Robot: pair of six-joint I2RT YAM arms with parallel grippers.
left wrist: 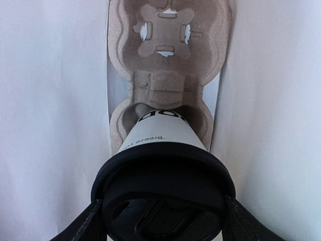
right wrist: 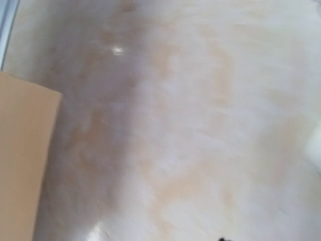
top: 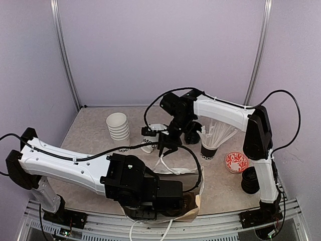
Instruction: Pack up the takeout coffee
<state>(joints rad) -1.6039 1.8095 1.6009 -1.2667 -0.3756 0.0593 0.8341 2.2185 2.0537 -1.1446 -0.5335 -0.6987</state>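
The takeout coffee (left wrist: 163, 135) leans, so my left gripper will next tilt upright over the tray's near hollow, below the gripper's fingers, and let go of the cup's lid.
In the left wrist view a takeout coffee (left wrist: 163, 135), a white lettered cup with a black lid, stands tilted with its base in the near well of the brown cardboard tray (left wrist: 165, 30). My left gripper (left wrist: 163, 217) is shut on its lid, one finger on each side. From above, that gripper is down inside the paper bag (top: 194, 207) at the front edge. My right gripper (top: 168, 145) hangs over mid-table beside white cup shapes (top: 149, 144); its jaws are too unclear to read. The right wrist view is blurred and shows tabletop and the paper bag's edge at the left.
A stack of white cups (top: 118, 125) stands at the back left. A black cup with white sticks (top: 209, 148) and a small red-patterned dish (top: 236, 161) are on the right. The paper bag (top: 175, 166) stands open at the front edge. White bag walls (left wrist: 50, 125) flank the tray closely.
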